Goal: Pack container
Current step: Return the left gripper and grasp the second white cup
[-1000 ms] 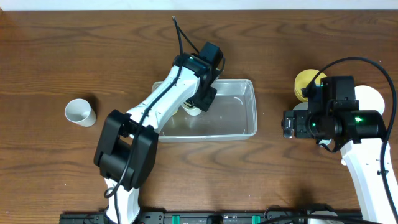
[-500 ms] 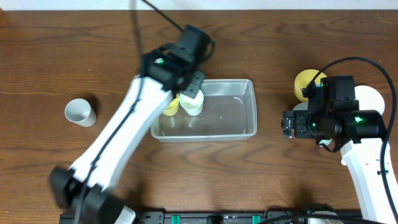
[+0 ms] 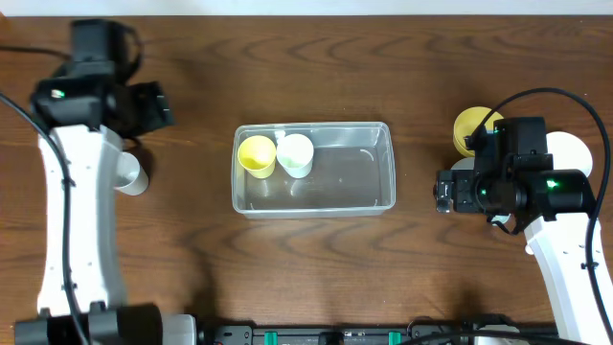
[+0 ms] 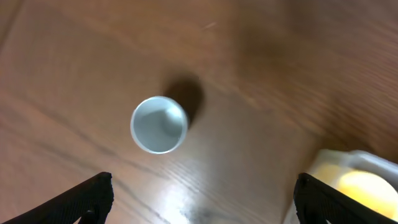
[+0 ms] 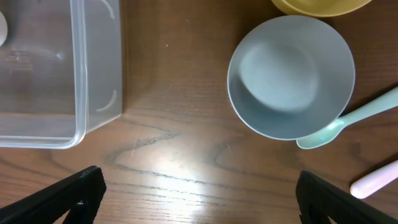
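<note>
The left gripper comes down next onto the loose white cup's side nearest the container, with one finger inside the cup.
The clear plastic container (image 3: 364, 192) sits mid-table. A yellow cup (image 3: 256, 155) and a white cup (image 3: 295, 153) stand upright in its left end. My left gripper (image 3: 144, 107) is far left, open and empty, above a white cup (image 4: 159, 124) on the table, which the arm partly hides in the overhead view (image 3: 131, 176). The left wrist view shows its spread fingers (image 4: 202, 199) and the container's corner (image 4: 329, 165). My right gripper (image 3: 442, 192) is open and empty, right of the container (image 5: 99, 74), fingers wide apart (image 5: 199, 199).
A white bowl (image 5: 291, 74) and a yellow bowl (image 5: 320, 5) sit at the right, with a mint spoon (image 5: 348, 121) and a pink utensil (image 5: 373, 180) beside them. The yellow bowl (image 3: 471, 129) also shows overhead, behind my right arm.
My left arm has swung from the container's left end to the far left of the table, leaving the white cup beside the yellow cup inside. The right arm has not moved.
</note>
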Robot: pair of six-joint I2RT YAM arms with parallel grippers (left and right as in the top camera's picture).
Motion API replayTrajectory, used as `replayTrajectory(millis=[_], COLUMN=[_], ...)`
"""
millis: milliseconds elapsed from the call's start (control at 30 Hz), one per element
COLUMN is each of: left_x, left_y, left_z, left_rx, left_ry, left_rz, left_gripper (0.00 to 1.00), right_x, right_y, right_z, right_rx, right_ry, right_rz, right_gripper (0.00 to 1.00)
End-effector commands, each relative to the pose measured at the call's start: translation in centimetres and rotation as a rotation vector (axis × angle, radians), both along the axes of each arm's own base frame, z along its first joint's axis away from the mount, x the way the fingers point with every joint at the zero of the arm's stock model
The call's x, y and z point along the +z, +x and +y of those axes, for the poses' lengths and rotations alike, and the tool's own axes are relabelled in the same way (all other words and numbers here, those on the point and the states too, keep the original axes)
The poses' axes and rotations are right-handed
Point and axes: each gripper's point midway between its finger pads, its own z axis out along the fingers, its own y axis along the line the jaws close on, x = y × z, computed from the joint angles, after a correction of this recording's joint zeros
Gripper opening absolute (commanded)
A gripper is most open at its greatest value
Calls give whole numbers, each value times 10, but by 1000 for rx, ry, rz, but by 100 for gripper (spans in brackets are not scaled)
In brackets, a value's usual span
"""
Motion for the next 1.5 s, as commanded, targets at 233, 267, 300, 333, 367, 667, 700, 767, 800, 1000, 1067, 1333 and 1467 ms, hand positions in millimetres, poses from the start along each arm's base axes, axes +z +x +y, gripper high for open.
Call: replayTrajectory(millis=[233,267,300,333,367,667,700,767,800,1000,1067,1333,1467], left_x=[-113,-120,-127,-132,-138,-181,-186,-192,-193,-193,-193,-193,-193], left_y=[2,2,2,2,3,-1,-3,-4,-5,-5,-6,-8,-10], left_z=[30,30,31,31,31,31,30,30,30,29,29,28,28], left_rx=[159,160,162,163,165,177,178,180,180,180,180,181,181], left_ry=[-260,-264,-268,-272,-275,-299,-303,-308,-308,-309,-309,-312,-313], left_rz=[277,295,315,330,343,462,479,498,504,507,508,520,525], left_gripper=[92,92,92,92,92,92,92,90,87,58,51,35,29], right_x=[6,6,6,6,5,5,5,5,5,5,5,5,5], right_y=[2,2,2,2,2,2,2,2,2,1,1,1,1], right_z=[-1,-1,-1,-1,-1,-1,-1,-1,-1,-1,-1,-1,-1], right_rx=[10,10,10,10,10,10,10,10,10,10,10,10,10], right_ry=[-5,-5,-5,-5,-5,-5,-5,-5,-5,-5,-5,-5,-5], right_rz=[-13,-13,-13,-13,-12,-11,-11,-11,-11,-8,-7,-8,-8], right_gripper=[99,99,99,99,99,99,99,99,99,99,99,99,99])
